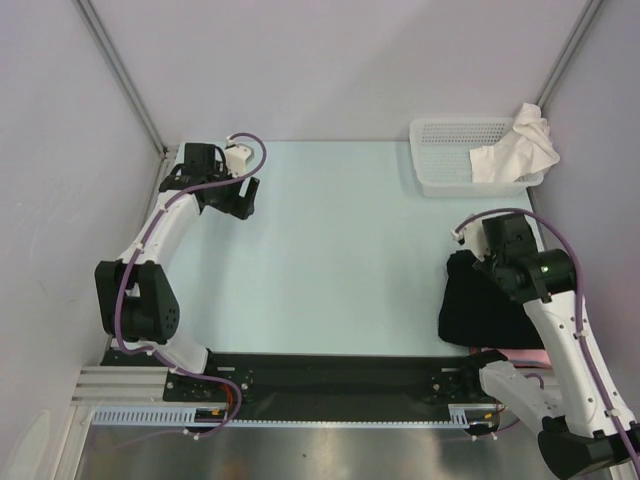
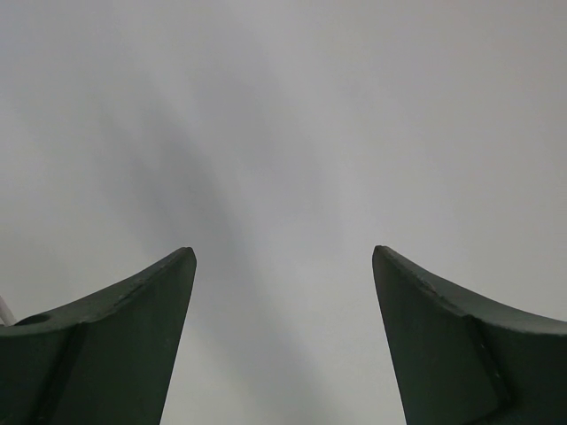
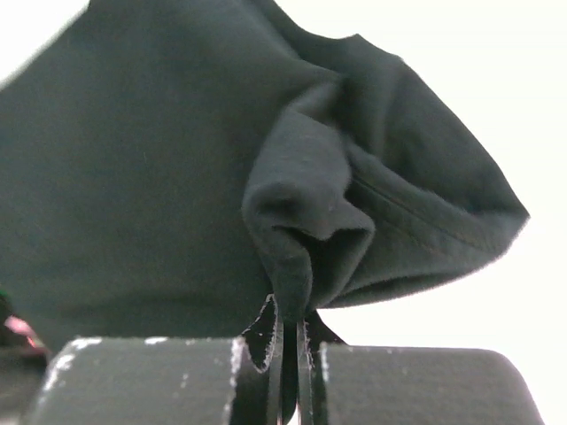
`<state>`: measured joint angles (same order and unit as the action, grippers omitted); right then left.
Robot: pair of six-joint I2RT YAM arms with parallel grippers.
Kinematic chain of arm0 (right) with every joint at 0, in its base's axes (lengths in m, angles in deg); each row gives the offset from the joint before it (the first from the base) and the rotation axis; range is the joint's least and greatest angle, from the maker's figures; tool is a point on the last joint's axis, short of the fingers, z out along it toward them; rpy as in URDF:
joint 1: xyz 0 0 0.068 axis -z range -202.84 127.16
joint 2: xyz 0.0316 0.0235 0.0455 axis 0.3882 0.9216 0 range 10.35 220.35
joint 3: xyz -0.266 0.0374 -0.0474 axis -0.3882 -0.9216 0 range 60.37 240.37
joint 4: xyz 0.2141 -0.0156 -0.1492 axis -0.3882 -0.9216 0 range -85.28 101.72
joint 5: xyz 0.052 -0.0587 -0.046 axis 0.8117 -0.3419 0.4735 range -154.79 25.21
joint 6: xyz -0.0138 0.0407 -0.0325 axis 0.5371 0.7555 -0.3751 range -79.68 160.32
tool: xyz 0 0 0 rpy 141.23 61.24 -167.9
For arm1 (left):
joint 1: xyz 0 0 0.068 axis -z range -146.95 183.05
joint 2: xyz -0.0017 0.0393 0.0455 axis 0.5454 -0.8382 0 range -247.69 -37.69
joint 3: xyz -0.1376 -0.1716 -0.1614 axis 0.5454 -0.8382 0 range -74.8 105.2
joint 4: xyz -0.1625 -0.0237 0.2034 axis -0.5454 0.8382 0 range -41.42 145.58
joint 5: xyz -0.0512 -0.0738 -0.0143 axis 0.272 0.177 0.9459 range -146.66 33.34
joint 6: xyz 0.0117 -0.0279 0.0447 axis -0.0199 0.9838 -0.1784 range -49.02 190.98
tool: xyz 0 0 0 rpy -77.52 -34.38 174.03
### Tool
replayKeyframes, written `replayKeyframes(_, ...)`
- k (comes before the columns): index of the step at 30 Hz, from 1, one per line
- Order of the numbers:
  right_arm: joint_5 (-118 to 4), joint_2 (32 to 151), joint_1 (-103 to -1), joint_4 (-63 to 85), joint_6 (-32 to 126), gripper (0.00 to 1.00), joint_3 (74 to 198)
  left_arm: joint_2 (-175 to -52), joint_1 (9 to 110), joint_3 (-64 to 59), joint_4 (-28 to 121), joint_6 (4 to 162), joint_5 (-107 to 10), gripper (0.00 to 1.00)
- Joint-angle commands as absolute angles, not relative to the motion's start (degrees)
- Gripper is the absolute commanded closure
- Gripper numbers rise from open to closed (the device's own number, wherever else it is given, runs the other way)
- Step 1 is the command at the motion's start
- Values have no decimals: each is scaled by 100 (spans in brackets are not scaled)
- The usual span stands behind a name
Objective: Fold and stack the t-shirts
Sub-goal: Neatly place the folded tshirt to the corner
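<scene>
My right gripper holds a fold of the black t-shirt and next needs to lower it to the right in the top view, over the pink t-shirt (image 1: 522, 355), and let it go. Black cloth sticks out past the pink t-shirt.
The black t-shirt (image 1: 478, 308) lies folded flat at the table's right edge, over a pink t-shirt (image 1: 522, 355) of which only a strip shows. My right gripper (image 1: 468, 262) is at the black shirt's far end. In the right wrist view the gripper (image 3: 292, 354) is shut on a pinched fold of the black t-shirt (image 3: 159, 177), which fills most of that view. A white t-shirt (image 1: 520, 148) hangs over the right end of the basket. My left gripper (image 1: 246, 196) is at the far left of the table, open and holding nothing. The left wrist view shows its gripper (image 2: 283, 266) with only a blank grey surface beyond.
A white mesh basket (image 1: 450, 160) stands at the back right corner. Grey walls close in the table on the left, back and right. The pale table top (image 1: 340, 250) lies between the arms, and a black rail (image 1: 330, 385) runs along the near edge.
</scene>
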<state>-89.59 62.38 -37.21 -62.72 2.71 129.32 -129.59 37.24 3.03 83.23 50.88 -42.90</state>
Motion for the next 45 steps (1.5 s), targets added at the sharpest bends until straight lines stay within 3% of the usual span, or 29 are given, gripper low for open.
replayKeyframes(1,-9774,6106,-3410,-7031,-1284,100,12445,-12910,3665,492,8233,4997,-4111,13)
replayKeyframes(5,-10302,5948,-2831,-5783,-2522,100,12050,-12866,3674,439,8162,5041,-3944,14)
replayKeyframes(16,-9573,5456,-1696,-4332,-4334,100,10800,-12611,3666,343,8092,5032,-3715,14)
replayKeyframes(21,-9503,5613,-1582,-4260,-4599,100,11196,-12567,3674,343,8083,5041,-3689,14)
replayKeyframes(40,-8853,6729,-422,-1957,-5276,100,10133,-12558,3349,316,8031,5050,-3381,14)
replayKeyframes(42,-8800,6800,-377,-1905,-5206,92,10089,-12567,3332,325,8039,5050,-3381,14)
replayKeyframes(45,-8703,6756,-316,-1678,-4960,32,9983,-12567,3175,316,8057,5059,-3294,14)
